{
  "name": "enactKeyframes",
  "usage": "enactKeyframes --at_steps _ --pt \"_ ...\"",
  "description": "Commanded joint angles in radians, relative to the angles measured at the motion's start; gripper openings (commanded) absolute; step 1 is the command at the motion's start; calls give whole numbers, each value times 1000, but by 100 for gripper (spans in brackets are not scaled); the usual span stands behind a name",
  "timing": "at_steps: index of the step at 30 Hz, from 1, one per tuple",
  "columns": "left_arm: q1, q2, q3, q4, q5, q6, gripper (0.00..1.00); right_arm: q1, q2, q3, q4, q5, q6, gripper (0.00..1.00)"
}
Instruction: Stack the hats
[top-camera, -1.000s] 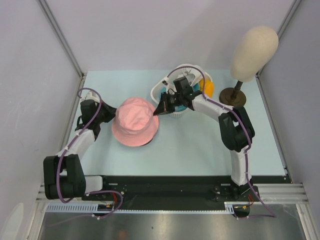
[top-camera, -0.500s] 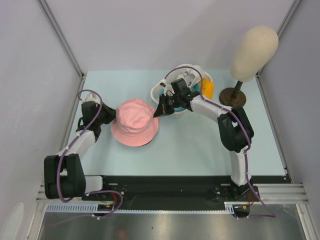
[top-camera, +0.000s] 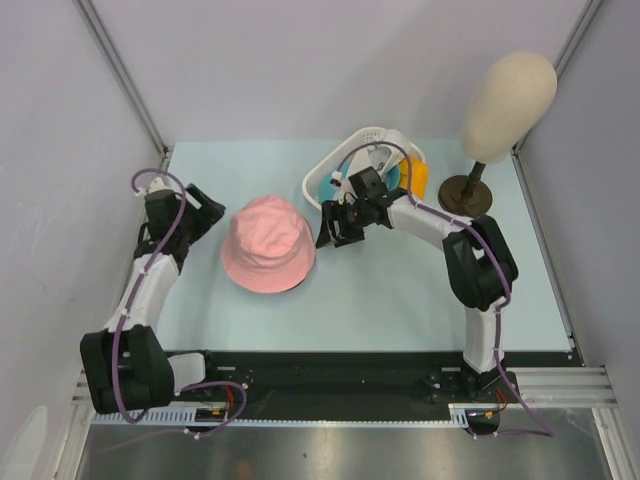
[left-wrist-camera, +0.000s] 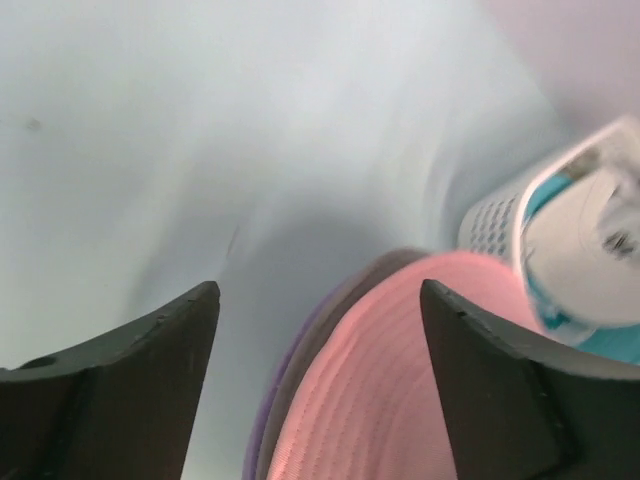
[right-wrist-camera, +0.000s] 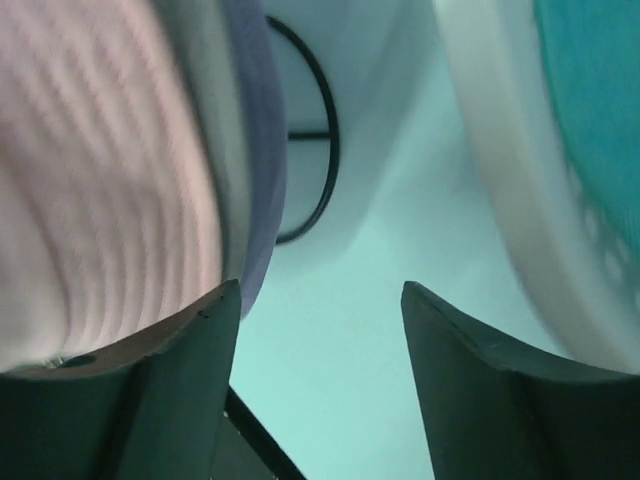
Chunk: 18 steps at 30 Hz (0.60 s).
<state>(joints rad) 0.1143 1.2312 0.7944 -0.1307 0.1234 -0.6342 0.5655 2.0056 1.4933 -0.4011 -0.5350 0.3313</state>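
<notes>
My right gripper rises outward over the basket's rim and comes down onto the white cap (top-camera: 377, 157) next, since that lies on top of the teal hat in the basket.
The pink hat (top-camera: 268, 255) lies crown up on the table, on top of the lavender hat, whose brim shows beneath it (left-wrist-camera: 262, 430) (right-wrist-camera: 255, 150). My left gripper (top-camera: 208, 212) (left-wrist-camera: 318, 290) stands open just left of the stack, holding nothing. My right gripper (top-camera: 326, 238) (right-wrist-camera: 320, 285) is open just right of it, over bare table. The pink hat (left-wrist-camera: 400, 380) fills the lower middle of the left wrist view and sits at the left edge of the right wrist view (right-wrist-camera: 90, 180). The teal hat (top-camera: 326, 190) and orange hat (top-camera: 417, 177) sit in the white basket (top-camera: 345, 150).
The basket (left-wrist-camera: 495, 215) (right-wrist-camera: 500, 160) stands behind the right gripper and also holds a white cap (left-wrist-camera: 590, 260). A beige mannequin head (top-camera: 508, 105) on a dark stand is at the back right. Grey walls close in both sides.
Both grippers have opened and let go of the pink hat's brim. The left arm has drawn back to the left and the right gripper has backed off slightly; the hat rests flat.
</notes>
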Motion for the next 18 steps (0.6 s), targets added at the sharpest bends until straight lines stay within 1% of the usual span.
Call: enactKeyframes --at_steps 1,2,4,6,8,9,10,13,15,16,17,18 --pt "77 -108 136 -113 -90 19 92 -9 -212 -59 -24 52 -54 72" --pt "94 -133 152 -128 -111 34 97 -13 -240 -73 -34 62 -72 74" --pt "102 -156 195 -168 -120 69 100 -27 -316 -79 -76 98 -87 75" --pt "108 -183 219 -193 -168 91 100 -62 -359 -64 -103 118 -98 75" --pt "107 -211 239 -210 -163 111 100 -90 -398 -35 -154 177 -98 76" --pt "108 -219 239 -211 -157 116 100 -119 -403 5 -177 202 -97 76" --pt "105 -226 244 -217 -153 120 100 -131 -397 30 -221 263 -95 76" --pt "99 -252 240 -222 -139 140 100 -176 -349 122 -297 384 -87 75" --pt "61 -266 246 -227 -159 163 100 -191 -315 157 -318 423 -87 75" --pt "38 -269 259 -248 -197 191 100 -205 -298 185 -334 463 -77 74" --pt "-13 -268 269 -257 -217 203 100 -211 -269 197 -338 477 -68 74" --pt "-40 -266 276 -267 -234 215 100 -220 -257 206 -341 481 -57 73"
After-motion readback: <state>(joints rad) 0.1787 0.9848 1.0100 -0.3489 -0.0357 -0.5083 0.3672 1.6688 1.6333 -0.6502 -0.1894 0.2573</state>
